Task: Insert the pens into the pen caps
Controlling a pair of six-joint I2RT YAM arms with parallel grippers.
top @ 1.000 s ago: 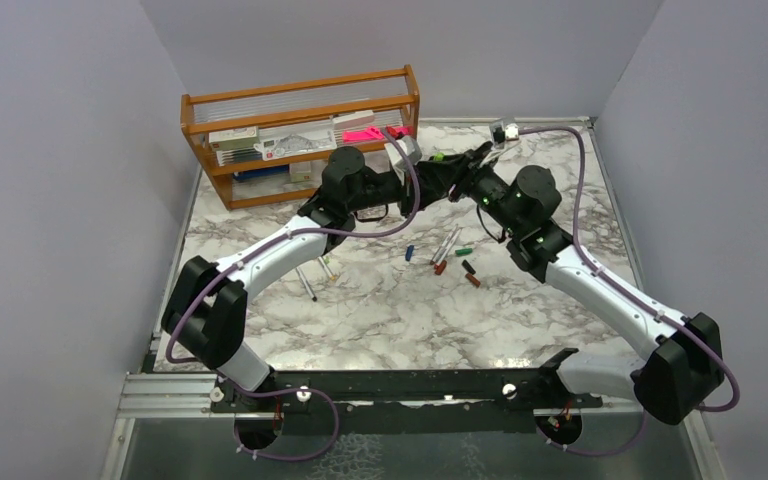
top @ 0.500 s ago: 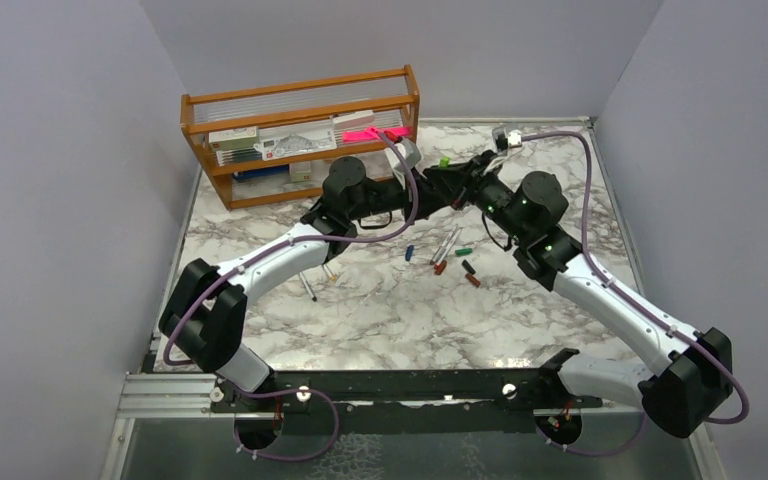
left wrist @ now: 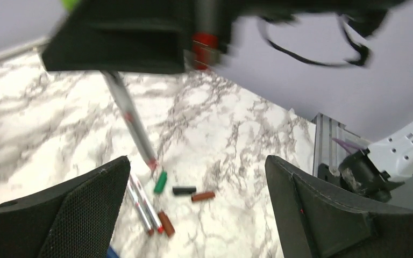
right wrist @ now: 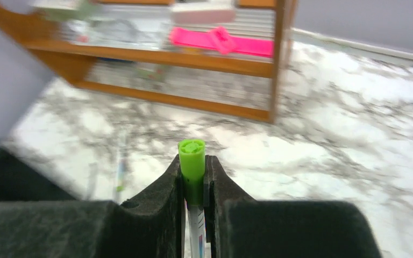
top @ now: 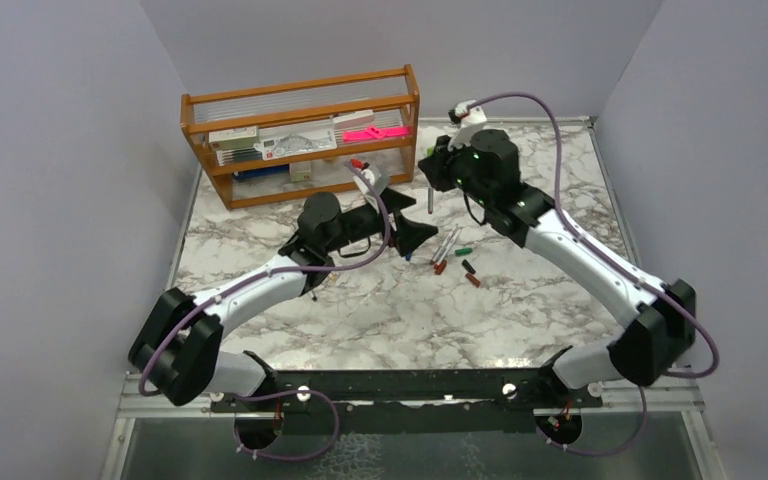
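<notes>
My right gripper should move away from the left gripper and tilt down onto the bare marble beside the loose green cap, because this pen [top: 430, 200] already has its bright green cap [right wrist: 192, 156] on.
My right gripper [right wrist: 193, 174] is shut on a white-barrelled pen with a bright green cap [right wrist: 192, 156] on its top end. In the top view this gripper [top: 430, 172] is above the back of the table, and the pen [top: 430, 200] hangs down from it. The left gripper [top: 415, 232] stands wide open and empty; its fingers [left wrist: 64, 215] frame the table below. Under it lie two pens [left wrist: 142, 207], a green cap [left wrist: 161, 181], a black cap [left wrist: 184, 190], a brown cap [left wrist: 203, 196] and a dark red cap [left wrist: 166, 223]. A blue cap [top: 409, 253] lies to their left.
A wooden rack [top: 300, 135] with boxes and a pink item [right wrist: 220, 42] stands at the back left. A thin white pen with a dark tip lies by the left forearm. Grey walls enclose the marble table [top: 380, 310] on three sides.
The left gripper has opened wide and drawn back toward the near left. The right gripper, which was meeting it, has swung left and back with the green-capped pen in it.
</notes>
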